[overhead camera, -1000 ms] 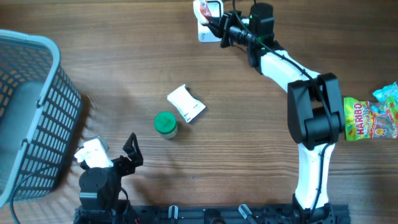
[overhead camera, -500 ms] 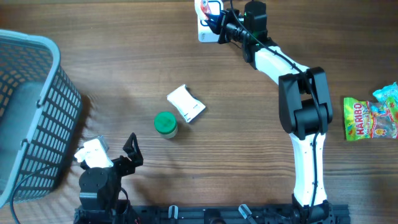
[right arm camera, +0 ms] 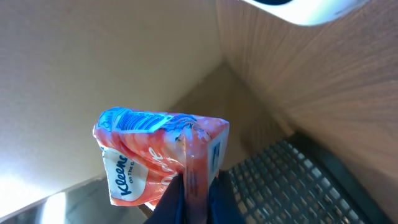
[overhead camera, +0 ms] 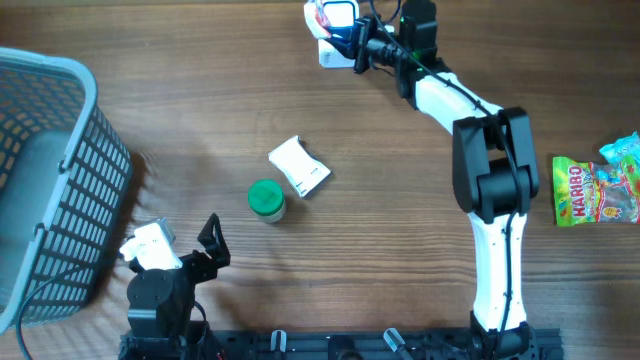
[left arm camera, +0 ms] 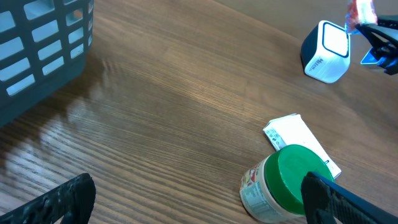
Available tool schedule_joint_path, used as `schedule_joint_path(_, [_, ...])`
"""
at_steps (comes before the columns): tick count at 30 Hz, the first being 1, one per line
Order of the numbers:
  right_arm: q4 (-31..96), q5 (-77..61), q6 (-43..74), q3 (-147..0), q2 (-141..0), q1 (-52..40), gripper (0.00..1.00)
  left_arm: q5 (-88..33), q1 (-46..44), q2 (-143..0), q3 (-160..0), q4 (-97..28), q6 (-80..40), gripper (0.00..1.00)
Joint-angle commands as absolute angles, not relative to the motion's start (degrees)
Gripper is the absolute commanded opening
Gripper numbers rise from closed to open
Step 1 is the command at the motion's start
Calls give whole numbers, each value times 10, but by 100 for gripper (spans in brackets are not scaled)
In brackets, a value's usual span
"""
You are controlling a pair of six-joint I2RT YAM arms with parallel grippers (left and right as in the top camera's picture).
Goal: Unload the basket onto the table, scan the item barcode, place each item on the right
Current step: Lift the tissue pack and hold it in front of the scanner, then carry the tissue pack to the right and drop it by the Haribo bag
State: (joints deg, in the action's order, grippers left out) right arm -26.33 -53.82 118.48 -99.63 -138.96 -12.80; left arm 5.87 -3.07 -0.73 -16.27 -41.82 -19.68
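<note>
The Haribo bag's far edge (overhead camera: 574,164) is right of my right gripper in the overhead view. I will swing there and down and release the pack (overhead camera: 318,15) clear of the jar.
My right gripper (overhead camera: 348,36) is shut on an orange Kleenex tissue pack (overhead camera: 318,15), pinching its sealed edge at the table's far edge. In the right wrist view the pack (right arm camera: 160,157) stands on edge above my gripper (right arm camera: 194,200). The white scanner (overhead camera: 329,54) sits right below the pack, its window glowing blue. The left wrist view shows the scanner (left arm camera: 326,44) with the pack (left arm camera: 359,10) just beside it. My left gripper (overhead camera: 190,252) rests open at the near left with nothing between its fingers (left arm camera: 65,198).
A green-lidded jar (overhead camera: 266,199) and a white packet (overhead camera: 299,166) lie mid-table. A grey basket (overhead camera: 45,180) fills the left side. A Haribo bag (overhead camera: 598,192) lies at the right edge. In the left wrist view the jar (left arm camera: 283,185) is close to my right finger.
The right arm's elbow swung left and its wrist shifted slightly, with the tissue pack staying at the scanner. The left arm has not moved.
</note>
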Motion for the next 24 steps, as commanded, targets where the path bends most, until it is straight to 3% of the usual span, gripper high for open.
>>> schedule_joint_path(1, [-263,-589,1185,-1010,-1378,-125,4,51,-32,-4,-161,-417,-200,100])
schedule_joint_path(4, [-214,-597,1184,-1010,-1343,-122,4,51,-32,-4,-161,-417,-200,100])
schedule_joint_path(7, [18,-541,1115,-1010,-1285,-100,4,52,-32,-4,-161,-417,-200,100])
schedule_joint_path(10, [323,-342,1059,-1010,-1219,-65,4,52,-32,-4,-161,-417,-200,100])
schedule_joint_path(12, [438,-252,1056,-1010,-1184,-48,4,52,-32,-4,-161,-417,-200,100])
schedule_joint_path(20, [714,40,1145,-1009,-1135,26,5,52,-32,-4,-161,-417,-200,100])
schedule_joint_path(24, [744,204,1151,-996,-1145,62,5,51,-32,-4,-161,-417,-200,100])
